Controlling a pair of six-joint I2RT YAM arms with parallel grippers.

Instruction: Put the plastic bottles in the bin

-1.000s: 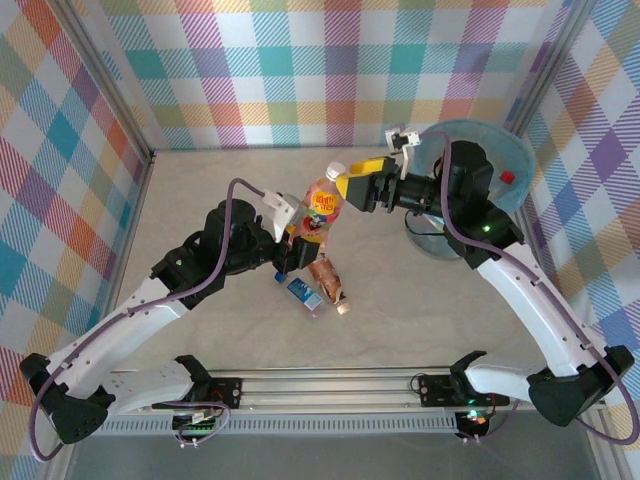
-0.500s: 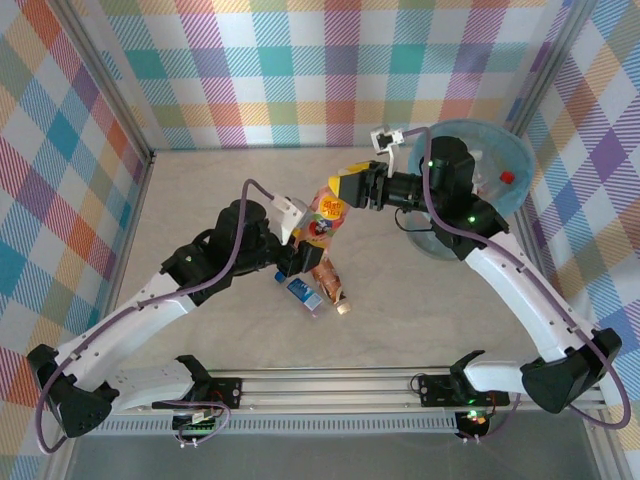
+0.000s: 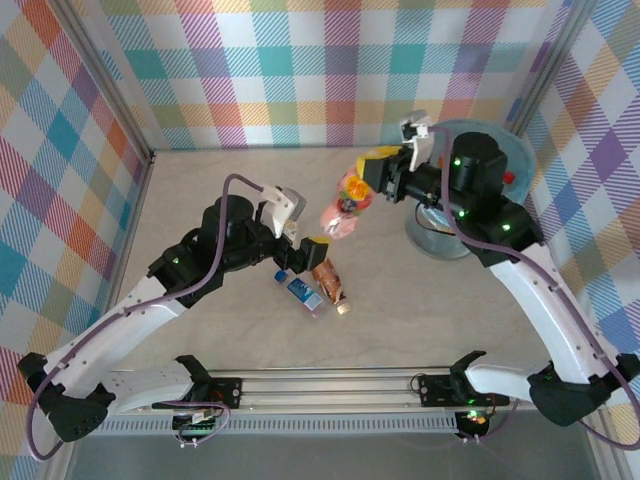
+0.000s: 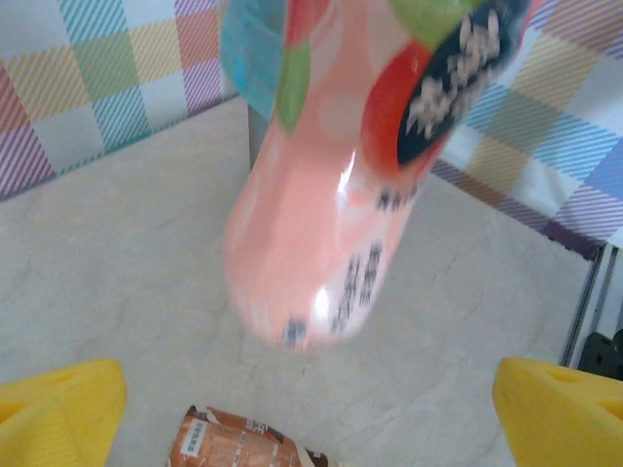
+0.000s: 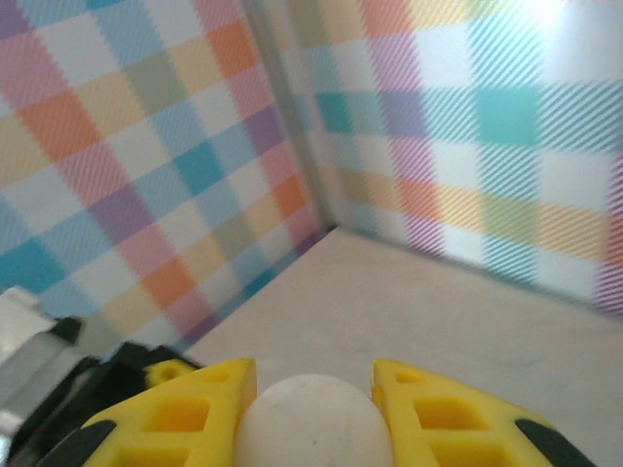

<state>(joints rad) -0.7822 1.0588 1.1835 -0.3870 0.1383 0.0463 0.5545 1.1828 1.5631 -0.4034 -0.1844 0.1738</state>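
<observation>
My right gripper will next swing the hanging bottle away from the left gripper over the bin's opening [image 3: 516, 163] and release, as that opening is beside it, under its forearm.
A pink-labelled plastic bottle [image 3: 346, 204] hangs tilted above the table, and my right gripper [image 3: 381, 172] is shut on its top end. In the right wrist view its white cap [image 5: 311, 436] sits squeezed between the yellow fingers [image 5: 200, 409]. My left gripper [image 3: 309, 246] stands open just below the bottle's base, apart from it. In the left wrist view the bottle's base [image 4: 326, 195] floats ahead of the wide-spread gripper [image 4: 311, 416]. A copper-labelled bottle [image 3: 328, 282] and a blue-labelled bottle [image 3: 300, 292] lie on the table under the left gripper. The bin [image 3: 518, 158], lined in light blue, stands at the far right behind the right arm.
Plaid walls close the table on the left, back and right. A metal rail [image 3: 330, 385] runs along the near edge between the arm bases. The copper-labelled bottle [image 4: 234, 443] lies just beneath the left fingers.
My right gripper closed on the bottle's cap end. My left gripper let go of the bottle, opened wide and rose slightly. The bottle has shifted right and up.
</observation>
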